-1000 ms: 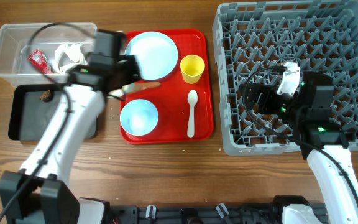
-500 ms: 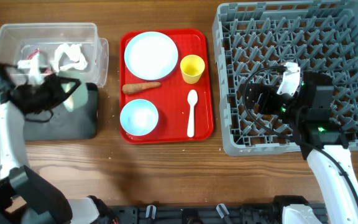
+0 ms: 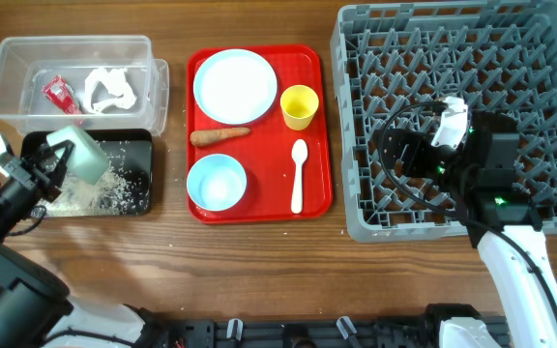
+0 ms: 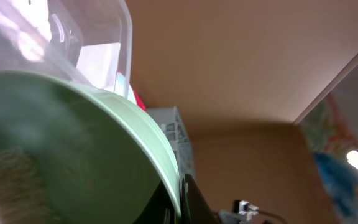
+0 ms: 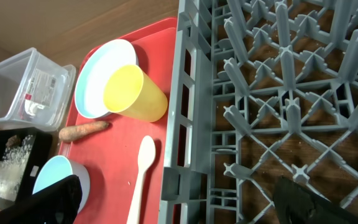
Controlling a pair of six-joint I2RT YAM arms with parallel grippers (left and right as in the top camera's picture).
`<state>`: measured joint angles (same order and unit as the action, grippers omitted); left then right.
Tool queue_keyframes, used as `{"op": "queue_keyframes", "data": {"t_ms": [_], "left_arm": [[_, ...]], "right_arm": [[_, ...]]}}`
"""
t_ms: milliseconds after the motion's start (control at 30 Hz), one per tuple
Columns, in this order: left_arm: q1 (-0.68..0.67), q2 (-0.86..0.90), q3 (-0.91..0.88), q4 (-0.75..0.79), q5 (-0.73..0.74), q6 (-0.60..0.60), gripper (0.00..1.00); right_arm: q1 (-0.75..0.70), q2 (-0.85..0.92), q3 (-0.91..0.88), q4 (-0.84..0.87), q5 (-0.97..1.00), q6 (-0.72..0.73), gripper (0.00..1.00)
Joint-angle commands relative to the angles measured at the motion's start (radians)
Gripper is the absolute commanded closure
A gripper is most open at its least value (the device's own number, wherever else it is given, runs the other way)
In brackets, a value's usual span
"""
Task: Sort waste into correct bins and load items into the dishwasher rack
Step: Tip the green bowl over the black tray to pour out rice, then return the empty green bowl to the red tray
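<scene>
The red patch beside the spoon is bare, so I'll move my left gripper to the right in the overhead view, lower the bowl upright there and release.
My left gripper (image 3: 54, 162) is shut on the rim of a pale green bowl (image 3: 83, 158), tipped on its side over the black tray (image 3: 141, 145). The bowl fills the lower left of the left wrist view (image 4: 73, 155). Loose rice (image 3: 104, 191) lies in the tray. The clear tub (image 3: 13, 58) holds the red wrapper (image 3: 60, 94) and the tissue (image 3: 109, 89). The red tray (image 3: 264, 208) carries the plate (image 3: 235, 85), yellow cup (image 3: 299, 104), carrot (image 3: 219, 136), second bowl (image 3: 216, 182) and spoon (image 3: 298, 174). My right gripper (image 3: 409, 155) hangs open and empty over the grey rack (image 3: 453, 58). The brown lump is hidden.
The rack's left wall (image 5: 188, 93) stands right against the red tray's right edge. The clear tub touches the black tray's far side. Bare wooden table (image 3: 259, 271) runs along the front.
My left arm swung from the red tray to the far left with the bowl. The bowl now lies tipped and rice has spread over the black tray. The right arm has not moved.
</scene>
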<state>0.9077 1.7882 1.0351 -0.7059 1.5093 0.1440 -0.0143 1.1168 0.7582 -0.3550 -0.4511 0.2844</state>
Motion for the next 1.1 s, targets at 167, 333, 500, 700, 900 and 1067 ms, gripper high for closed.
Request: {"op": "queue_keyframes", "data": {"t_ms": [167,333,500,700,900,1067], "left_arm": [[0.016,0.036,-0.007,-0.005,0.068,-0.1,0.96],[0.014,0.035,-0.006,-0.011,0.067,-0.113,0.96],[-0.102,-0.057,0.009,-0.011,0.067,-0.151,0.96],[-0.512,-0.304,0.13,0.145,-0.268,-0.154,0.96],[-1.201,-0.27,0.13,0.277,-1.227,-0.148,0.96],[-1.495,-0.102,0.13,0.273,-1.575,-0.148,0.96]], "right_arm": [[0.0,0.006,0.014,0.002,0.009,0.008,0.0],[0.0,0.006,0.014,0.004,0.009,0.007,0.0],[0.0,0.006,0.014,0.011,0.009,0.01,0.0],[0.0,0.006,0.014,0.009,0.009,0.015,0.0],[0.0,0.006,0.014,0.001,0.009,0.014,0.0],[0.0,0.006,0.014,0.002,0.01,0.014,0.0]]}}
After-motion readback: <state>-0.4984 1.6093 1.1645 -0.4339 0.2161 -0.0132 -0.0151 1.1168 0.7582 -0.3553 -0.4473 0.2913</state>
